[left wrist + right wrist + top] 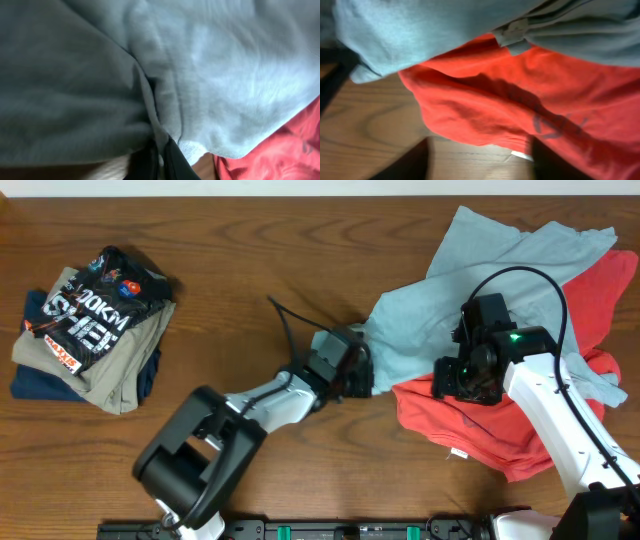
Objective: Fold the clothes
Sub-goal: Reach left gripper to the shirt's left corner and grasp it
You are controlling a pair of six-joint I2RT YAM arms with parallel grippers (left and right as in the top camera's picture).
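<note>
The left gripper drags the shirt (435, 30) off the red garment next, onto the bare wood beside the pile, left in the overhead view, and releases it there.
The pale blue-grey T-shirt (480, 270) lies crumpled at the right of the table, partly over the coral-red garment (470, 425). My left gripper (362, 372) is at the shirt's left edge, shut on a fold of its fabric. In the left wrist view the fingers (160, 160) pinch the blue-grey cloth (210, 75), and the red garment (285, 150) shows at the lower right. My right gripper (455, 380) hovers over the red garment's left part. In the right wrist view its fingers (480, 167) are open and empty above the red cloth's (520, 100) hem, with the shirt (435, 30) above it.
A pile of folded clothes (90, 330), printed black, khaki and navy, sits at the far left of the wooden table (250, 260). A black cable (285, 330) arcs over the left arm. A white label (520, 156) hangs from the red hem.
</note>
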